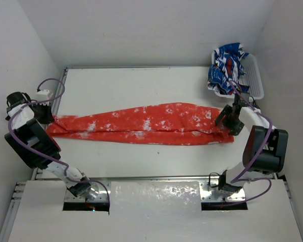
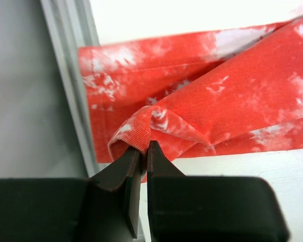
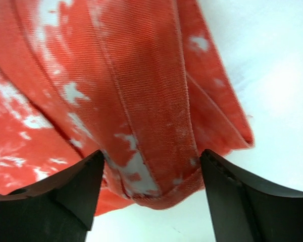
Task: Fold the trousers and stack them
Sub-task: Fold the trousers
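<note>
The trousers' bottom layer's far corner (image 1: 59,117) (image 2: 89,56) lies outward of my left gripper's fingers and is uncovered. I will move my left gripper outward toward it and release the raised fold.
The red-orange trousers (image 1: 141,123) with white speckles lie stretched out left to right across the white table, folded lengthwise. At their left end, my left gripper (image 1: 49,121) is shut on a raised fold of the cloth; in the left wrist view the fingertips (image 2: 144,147) pinch the trousers' edge (image 2: 141,126) close to the table rim. My right gripper (image 1: 227,124) is at their right end. It is open, and in the right wrist view its fingers (image 3: 151,156) straddle the hemmed corner of the trousers (image 3: 141,101) without closing on it.
A white basket (image 1: 258,83) at the back right holds a blue, white and red patterned garment (image 1: 226,68). A metal rail (image 2: 70,75) runs along the table's left edge right beside the left gripper. Grey walls enclose the table.
</note>
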Controlling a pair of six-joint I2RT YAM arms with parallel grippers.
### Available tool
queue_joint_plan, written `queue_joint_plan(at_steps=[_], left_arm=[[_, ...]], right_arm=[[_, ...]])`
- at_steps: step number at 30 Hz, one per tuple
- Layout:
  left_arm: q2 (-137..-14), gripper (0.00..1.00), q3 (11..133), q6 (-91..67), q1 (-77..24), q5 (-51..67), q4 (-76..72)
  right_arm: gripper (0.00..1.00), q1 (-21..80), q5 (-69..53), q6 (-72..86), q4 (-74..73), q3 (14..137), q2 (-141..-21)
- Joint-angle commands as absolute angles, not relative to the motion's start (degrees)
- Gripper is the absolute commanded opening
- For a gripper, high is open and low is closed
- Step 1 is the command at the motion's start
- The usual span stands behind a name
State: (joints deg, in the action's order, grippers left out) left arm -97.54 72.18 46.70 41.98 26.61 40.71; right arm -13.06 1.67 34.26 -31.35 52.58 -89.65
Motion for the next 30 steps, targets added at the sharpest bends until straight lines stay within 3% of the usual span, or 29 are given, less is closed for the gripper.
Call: queue_joint_plan(at_steps=[1, 5, 10, 11, 21, 24, 26, 27, 28, 30], left_arm=[[-93.61, 0.01, 72.33, 48.60, 41.75, 29.18, 38.23], [-92.64, 0.01, 71.98, 48.60, 41.66, 29.36, 38.50], [-92.72, 0.01, 71.89, 48.60, 41.40, 28.83, 38.85], [-92.64, 0.01, 71.89, 48.78, 41.31, 28.65, 38.85], [-92.29, 0.00, 72.77, 48.78, 41.22, 28.21, 38.85], [-91.94, 0.00, 72.86, 48.78, 41.13, 28.30, 38.23], [-92.02, 0.00, 73.21, 48.43, 41.22, 28.74, 37.71], [-92.11, 0.00, 73.30, 48.17, 41.13, 28.91, 37.01], [-92.11, 0.00, 73.47, 47.64, 41.22, 29.61, 36.39], [-92.11, 0.00, 74.09, 45.97, 41.22, 30.58, 33.51]], right_arm=[[0.76, -13.36, 6.85, 34.01, -36.73, 55.54, -86.24], [0.80, -13.36, 5.98, 42.58, -39.81, 56.43, -81.58], [0.81, -13.27, 3.07, 59.65, -30.61, 44.40, -73.49], [0.86, -13.27, 4.56, 63.33, -27.71, 42.21, -72.26], [0.86, -12.48, 8.08, 67.59, -21.10, 42.81, -79.01], [0.79, -12.48, 11.33, 66.27, -19.08, 43.41, -81.20], [0.66, -12.31, 13.35, 63.56, -17.94, 45.25, -83.05], [0.57, -12.30, 14.06, 62.67, -18.10, 45.96, -85.14], [0.33, -12.39, 15.45, 61.19, -18.45, 46.84, -85.95], [0.11, -12.39, 16.08, 59.07, -18.20, 48.69, -86.75]])
